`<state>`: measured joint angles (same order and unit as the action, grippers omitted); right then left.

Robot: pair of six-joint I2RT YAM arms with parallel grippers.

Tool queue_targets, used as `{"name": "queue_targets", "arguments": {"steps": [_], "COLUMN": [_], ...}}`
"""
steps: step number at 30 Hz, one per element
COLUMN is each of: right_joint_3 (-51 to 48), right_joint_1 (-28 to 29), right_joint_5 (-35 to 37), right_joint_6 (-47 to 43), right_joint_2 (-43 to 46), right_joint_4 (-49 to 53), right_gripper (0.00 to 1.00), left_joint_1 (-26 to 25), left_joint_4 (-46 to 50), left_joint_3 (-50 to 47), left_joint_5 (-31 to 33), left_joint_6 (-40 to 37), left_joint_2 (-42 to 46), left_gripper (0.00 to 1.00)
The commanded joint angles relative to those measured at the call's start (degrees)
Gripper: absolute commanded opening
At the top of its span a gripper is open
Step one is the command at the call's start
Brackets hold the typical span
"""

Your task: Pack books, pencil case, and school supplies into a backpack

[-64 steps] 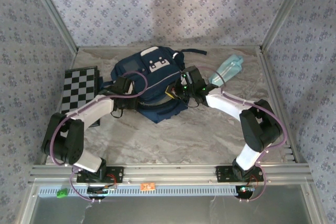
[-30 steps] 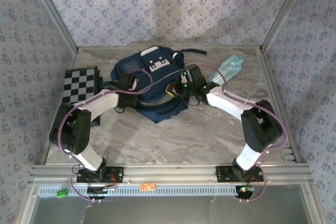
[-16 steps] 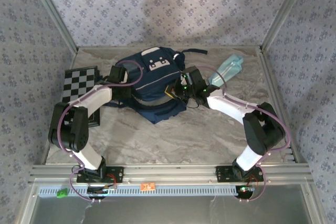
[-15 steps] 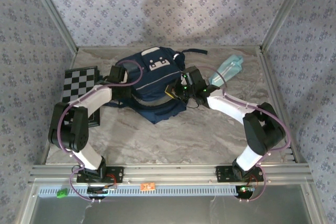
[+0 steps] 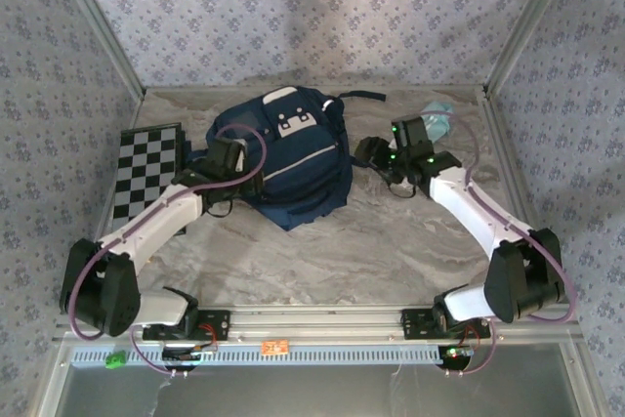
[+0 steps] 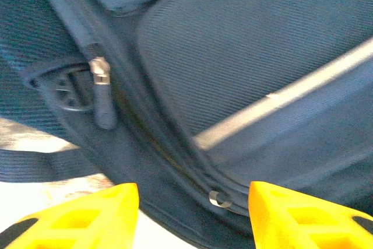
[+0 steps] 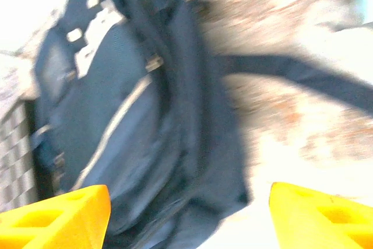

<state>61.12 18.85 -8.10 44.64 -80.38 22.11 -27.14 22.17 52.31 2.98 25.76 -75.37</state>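
I should next swing my open right gripper away from the backpack (image 5: pixel 291 155), outward, and down onto the mint-teal pencil case (image 5: pixel 437 116), because the case is below my gripper and farther outward.
The navy backpack (image 5: pixel 291 155) lies in the middle of the table, white patches up, and looks closed. My left gripper (image 5: pixel 250 181) is at its left side; in the left wrist view my yellow fingers (image 6: pixel 87 217) stand open over the backpack's fabric (image 6: pixel 233 56), near a zipper pull (image 6: pixel 100 77). To the right of the bag my right gripper (image 5: pixel 371 152) hangs open and empty, and its blurred wrist view shows the backpack (image 7: pixel 116 115) and a dark strap (image 7: pixel 291 77). The mint-teal pencil case (image 5: pixel 437 116) lies at the back right, partly behind the right arm. Books and the small clear item are hidden.
A black-and-white checkered board (image 5: pixel 146 165) lies at the left edge, under the left arm. Aluminium posts and patterned walls close in the table. Bare marbled table (image 5: pixel 371 241) stretches in front of the backpack.
My right gripper has pulled back to the right, off the backpack's opening. The yellow corner at the opening is gone. My left gripper is still at the bag's lower left side.
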Motion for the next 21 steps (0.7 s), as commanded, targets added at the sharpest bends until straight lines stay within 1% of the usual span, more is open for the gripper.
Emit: {"name": "queue_targets", "arguments": {"steps": [1,3,5,8,10,12,16,19,21], "right_joint_3": [2.7,3.5,4.6,7.6,10.8,12.5,17.7,21.8,24.2], "right_joint_1": [-5.5,-9.0,-11.6,-13.9,-14.9,-15.9,-15.5,-14.7,-14.9], "right_joint_5": [6.2,5.5,5.1,5.3,4.5,3.3,4.1,7.0,6.4], "right_joint_6": [-8.1,-8.1,-10.6,-12.8,-13.4,-13.8,-13.8,-14.3,-14.8], "right_joint_2": [-3.9,-6.8,-9.8,-14.5,-17.9,-20.4,-25.7,-29.9,-32.7], "right_joint_4": [7.9,6.4,4.7,3.5,3.9,2.3,3.5,5.2,5.7], "right_gripper": [0.74,0.74,0.74,0.74,0.74,0.74,0.74,0.76,0.74], "left_joint_1": [-4.9,-7.9,-10.9,-14.9,-16.4,-16.9,-17.3,-17.3,-17.3], "left_joint_4": [-0.2,-0.5,-1.5,-2.3,-2.3,-1.1,0.5,2.4,2.7], "left_joint_3": [0.3,1.5,2.7,5.3,7.0,9.3,12.5,14.1,14.5], "left_joint_5": [0.6,1.9,2.5,4.7,5.7,6.3,6.4,7.7,7.9], "left_joint_6": [5.0,6.5,7.2,6.6,5.5,5.4,4.3,4.1,3.8], "left_joint_2": [0.9,-0.3,-1.6,-3.9,-5.6,-7.3,-9.9,-11.1,-11.5], "left_gripper": [0.54,0.55,0.56,0.57,0.57,0.57,0.58,0.59,0.59]}}
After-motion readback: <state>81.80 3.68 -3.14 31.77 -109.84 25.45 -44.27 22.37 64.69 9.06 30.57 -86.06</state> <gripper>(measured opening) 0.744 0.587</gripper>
